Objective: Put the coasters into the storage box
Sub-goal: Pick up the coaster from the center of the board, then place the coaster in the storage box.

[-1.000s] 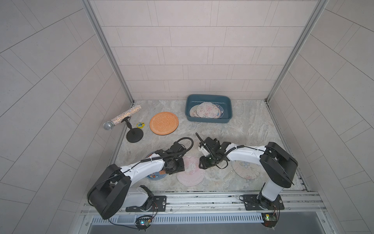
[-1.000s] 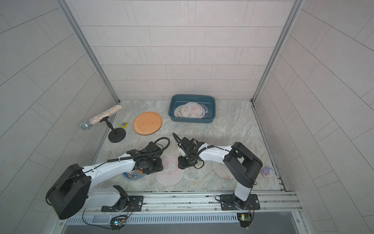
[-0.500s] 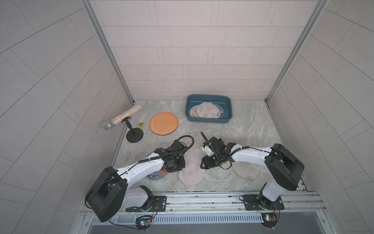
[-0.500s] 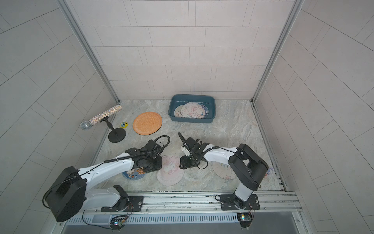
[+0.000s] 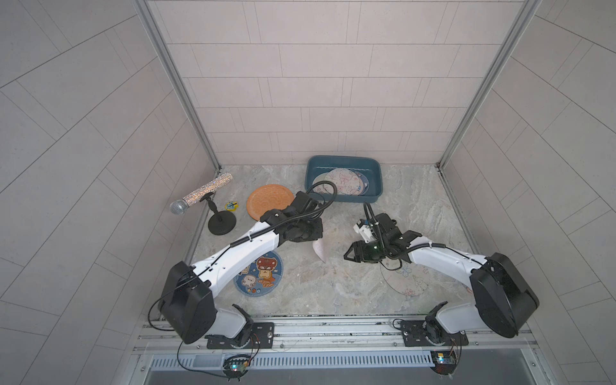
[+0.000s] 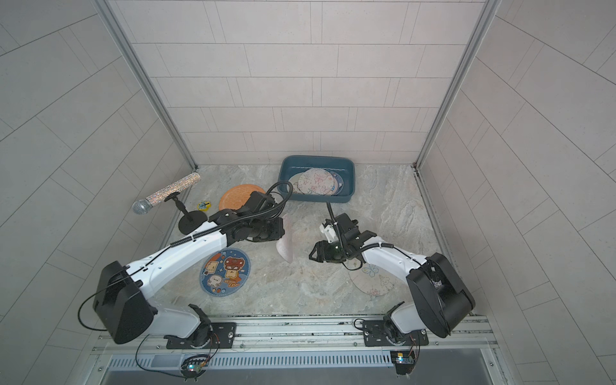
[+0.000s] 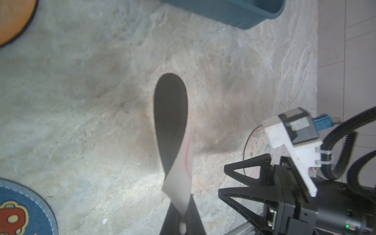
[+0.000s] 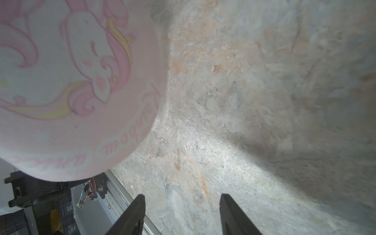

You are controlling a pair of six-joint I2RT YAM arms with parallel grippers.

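The left gripper should carry the pink coaster outward, where the teal storage box (image 5: 353, 199) is, and release the coaster's edge above the coasters piled there.
My left gripper (image 5: 317, 238) (image 7: 182, 203) is shut on the rim of a pink coaster (image 5: 319, 250) (image 7: 175, 142), which hangs edge-on above the floor. Its unicorn face fills part of the right wrist view (image 8: 71, 91). My right gripper (image 5: 350, 256) (image 8: 182, 200) is open and empty, just right of that coaster. The teal storage box (image 5: 353, 199) (image 6: 316, 158) at the back holds several coasters (image 5: 343, 181). An orange coaster (image 5: 268, 200), a blue cartoon coaster (image 5: 261, 273) and a cream coaster (image 5: 406, 281), partly under the right arm, lie on the floor.
A glitter microphone (image 5: 200, 195) on a black round stand base (image 5: 221, 222) stands at the left wall, with a small yellow badge (image 5: 231, 206) beside it. Tiled walls close in three sides. A metal rail (image 5: 333, 328) runs along the front.
The left gripper shut on the pink coaster and lifted it off the floor onto its edge, moving toward the back. The right gripper opened wider and drew away to the right.
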